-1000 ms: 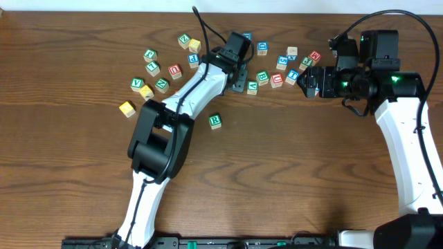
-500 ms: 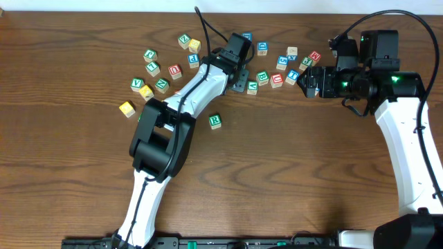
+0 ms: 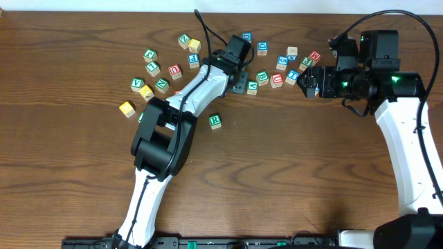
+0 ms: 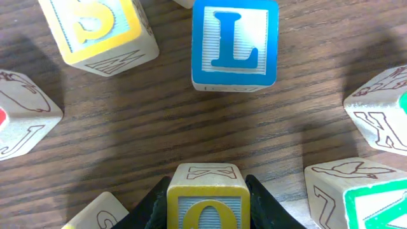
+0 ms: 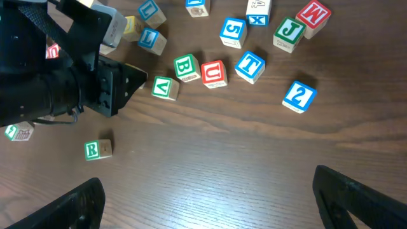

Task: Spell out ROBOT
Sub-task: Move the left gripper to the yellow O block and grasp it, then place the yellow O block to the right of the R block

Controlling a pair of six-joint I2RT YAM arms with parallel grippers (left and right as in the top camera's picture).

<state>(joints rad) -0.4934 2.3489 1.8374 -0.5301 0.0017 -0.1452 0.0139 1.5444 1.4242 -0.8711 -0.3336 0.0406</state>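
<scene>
The yellow O needs to come back next in my left gripper and be released on the bare wood (image 3: pixel 227 120) beside the green R, since O follows R in ROBOT.
My left gripper (image 4: pixel 206 210) is shut on a yellow block with the letter O (image 4: pixel 206 200), low over the table among the scattered letter blocks; in the overhead view it (image 3: pixel 239 77) is at the upper middle. A green R block (image 3: pixel 215 121) stands alone nearer the front and also shows in the right wrist view (image 5: pixel 98 149). A green B (image 5: pixel 186 67), a red U (image 5: pixel 213 74) and a blue T (image 5: pixel 250 66) lie in a row. My right gripper (image 5: pixel 210 203) is open and empty above bare wood; in the overhead view it (image 3: pixel 309 83) is at the right of the blocks.
A blue L block (image 4: pixel 235 43) and a yellow S block (image 4: pixel 98 28) lie just ahead of the left jaws, with other blocks close on both sides. A green V (image 5: pixel 165 88) and a blue 2 (image 5: pixel 298 96) lie nearby. More blocks lie at the upper left (image 3: pixel 152 69).
The left arm has moved slightly down. The right arm and the blocks have not moved.
</scene>
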